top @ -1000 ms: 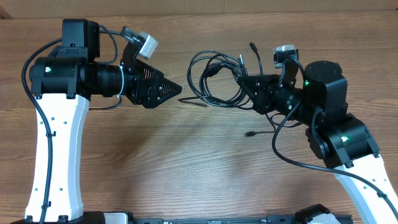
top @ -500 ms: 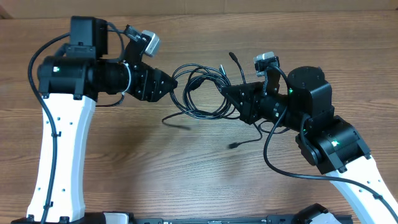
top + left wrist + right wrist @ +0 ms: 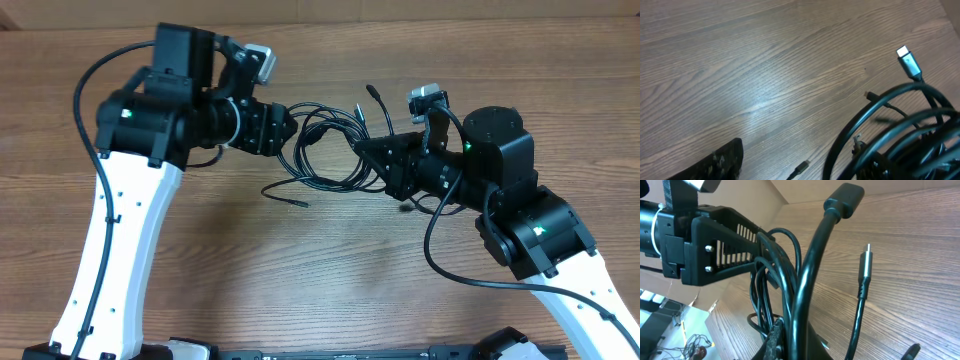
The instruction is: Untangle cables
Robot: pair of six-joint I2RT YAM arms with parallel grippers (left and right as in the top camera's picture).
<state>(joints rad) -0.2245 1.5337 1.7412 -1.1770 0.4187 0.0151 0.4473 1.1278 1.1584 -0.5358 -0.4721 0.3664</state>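
Observation:
Next, I draw my right gripper slightly to the right in the overhead view and release the bundle's clamped side point(image 3: 364, 164) point(image 3: 788, 322), since my left gripper stands at the opposite loops.
The cables point(image 3: 330, 150) are thin black cords tangled in loops at the table's middle. My right gripper point(image 3: 362, 152) is shut on the right side of the bundle and holds it off the wood. The right wrist view shows the cords point(image 3: 805, 280) clamped in the right gripper point(image 3: 801, 330), with two plug ends point(image 3: 846, 196) sticking up. My left gripper point(image 3: 287, 127) is open at the tangle's left edge. In the left wrist view one finger point(image 3: 715, 162) shows at lower left, the loops point(image 3: 890, 130) crowd the right, and a silvery tip point(image 3: 907, 59) juts out.
A loose cord end point(image 3: 298, 203) trails below the tangle, and a small plug point(image 3: 801, 167) shows beneath the left jaws. Both arms' bodies point(image 3: 120, 220) point(image 3: 530, 230) flank the bundle. Bare wooden table surrounds it.
My right gripper carried the bundle left, then held still. The left arm swung down and right until its jaws reached the tangle's left loops.

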